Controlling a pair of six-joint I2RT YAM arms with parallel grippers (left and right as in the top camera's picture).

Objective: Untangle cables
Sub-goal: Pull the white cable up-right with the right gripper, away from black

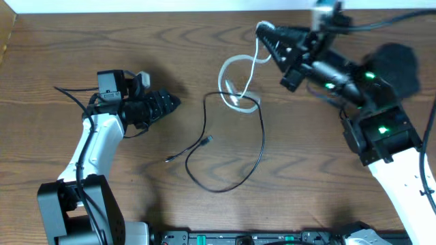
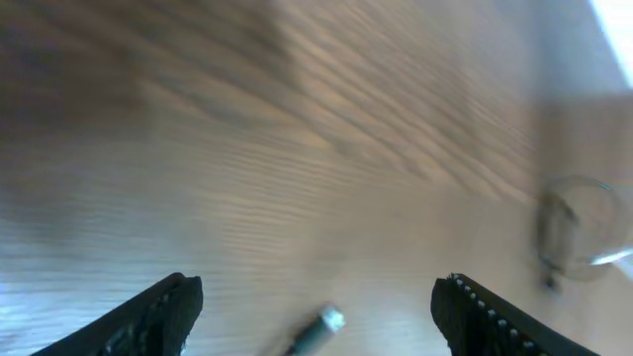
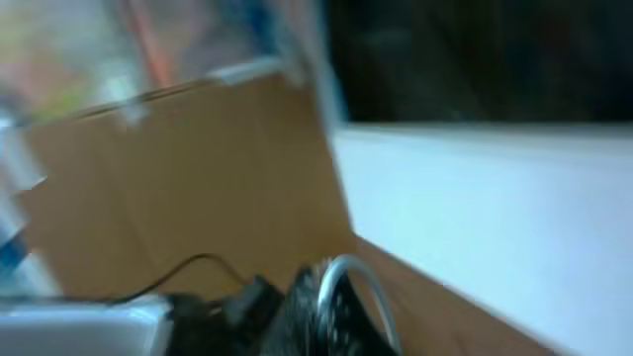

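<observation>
My right gripper will move away from the black cable next, toward the right in the overhead view [image 1: 310,94], and then down, because the white cable's loop still crosses the black cable.
The white cable [image 1: 235,64] rises from the table to my right gripper [image 1: 264,33], which is shut on its upper end near the back edge. Its lower loop crosses the black cable [image 1: 262,143] around the middle of the table. The black cable runs in a wide loop toward the front, with its two plugs [image 1: 208,140] lying left of centre. In the blurred right wrist view, the white cable [image 3: 348,275] arches over the shut right gripper [image 3: 331,311]. My left gripper [image 1: 172,102] hovers open to the left of the tangle. A plug tip [image 2: 329,319] lies on the wood between the left gripper's fingers [image 2: 173,311], untouched.
The wooden table [image 1: 102,41] ends at a white strip along the back. A cardboard box edge [image 1: 5,34] shows at the far left. Thick black robot wires trail from both arms.
</observation>
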